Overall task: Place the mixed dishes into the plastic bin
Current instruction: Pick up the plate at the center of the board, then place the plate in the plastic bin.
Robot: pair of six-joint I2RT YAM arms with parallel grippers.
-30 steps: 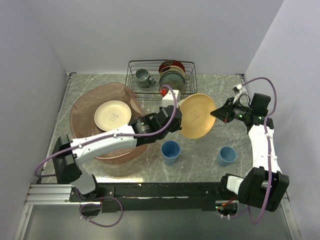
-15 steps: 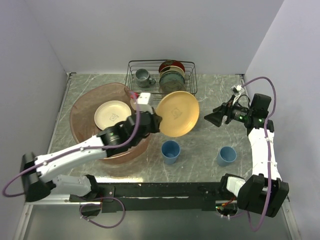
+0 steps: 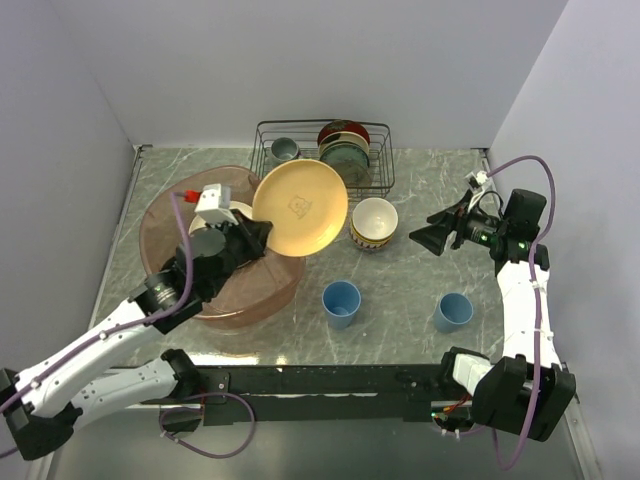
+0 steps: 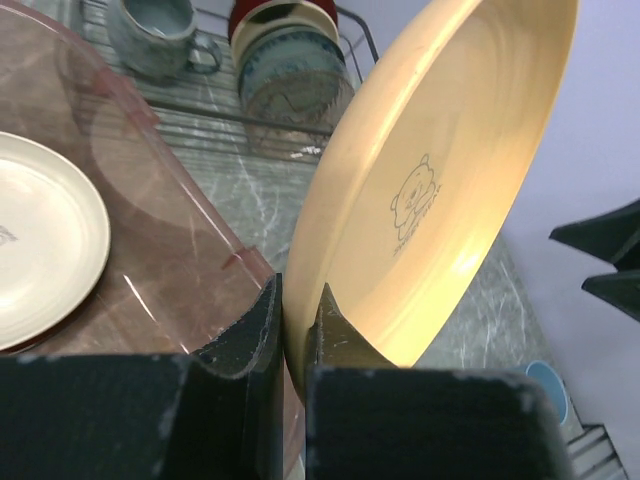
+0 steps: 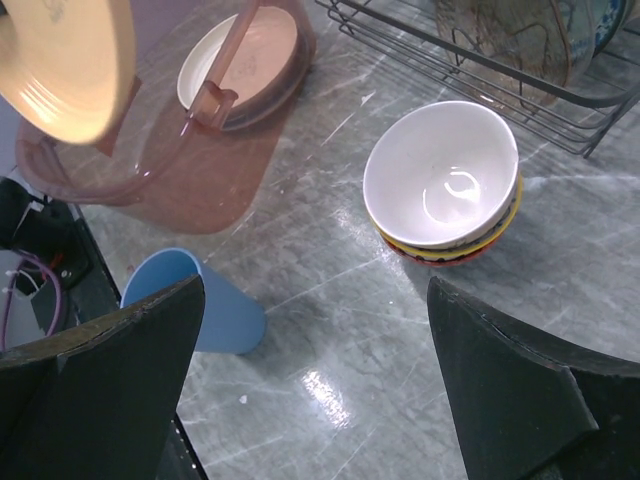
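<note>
My left gripper is about to swing left in the top view over the cream plate, which is lying flat in the bin below, and will then go down and let go.
My left gripper is shut on the rim of the yellow-orange plate. It holds the plate tilted on edge above the right rim of the translucent pinkish-brown plastic bin. A cream plate lies flat in the bin, mostly hidden by my left wrist in the top view. On the table stand a stack of bowls, the top one white inside, and two light-blue cups. My right gripper hangs open and empty to the right of the bowls.
A black wire rack stands at the back with a grey mug and upright dark plates. Walls close in the table on the left, back and right.
My right gripper has let go of the yellow-orange plate, opened wide and stayed about where it was. My left arm has swung the plate left to the bin's rim, uncovering the bowls.
</note>
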